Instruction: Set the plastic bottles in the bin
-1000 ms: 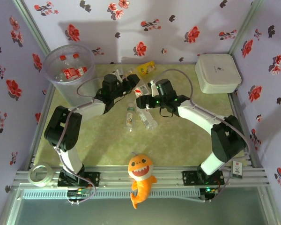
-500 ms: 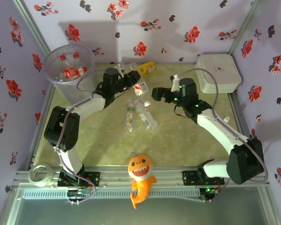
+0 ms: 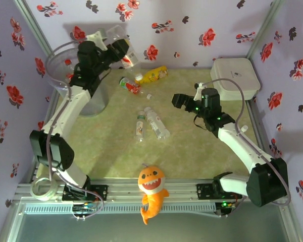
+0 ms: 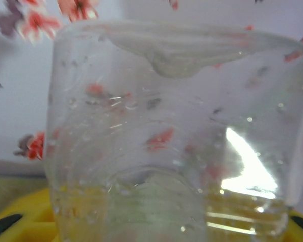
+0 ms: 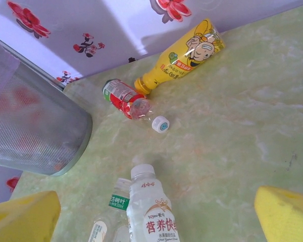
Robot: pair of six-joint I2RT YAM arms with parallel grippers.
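The clear bottle, still outside the bin's rim, swings over the bin's opening (image 3: 65, 64) next. My left gripper then releases it, since that opening lies beside the gripper, opposite the yellow bottle (image 3: 154, 75).
My left gripper (image 3: 120, 49) is raised near the back wall, just right of the bin (image 3: 93, 101), and is shut on a clear plastic bottle (image 3: 129, 53). In the left wrist view that bottle (image 4: 177, 126) stands close in front of the lens between the yellow pads (image 4: 10, 224). On the table lie a yellow bottle (image 3: 154, 75), a red-labelled bottle (image 3: 130, 85) and two clear bottles (image 3: 140, 123) (image 3: 156, 122). My right gripper (image 3: 184, 101) hovers open to their right. The right wrist view has the white-labelled bottle (image 5: 154, 212), the green-labelled one (image 5: 116, 201), the red one (image 5: 122, 98), the yellow one (image 5: 184, 60) and the bin (image 5: 30, 131).
A white cap (image 3: 148, 96) (image 5: 160, 123) is on the neck of the red-labelled bottle. A white lidded box (image 3: 235, 78) sits at the back right. An orange plush fish (image 3: 151, 189) rests on the front rail, and a tape roll (image 3: 43, 186) lies at the front left.
My left arm has lifted the clear bottle off the table and swung it up and left to the bin. My right arm has drawn back to the right, away from the bottles.
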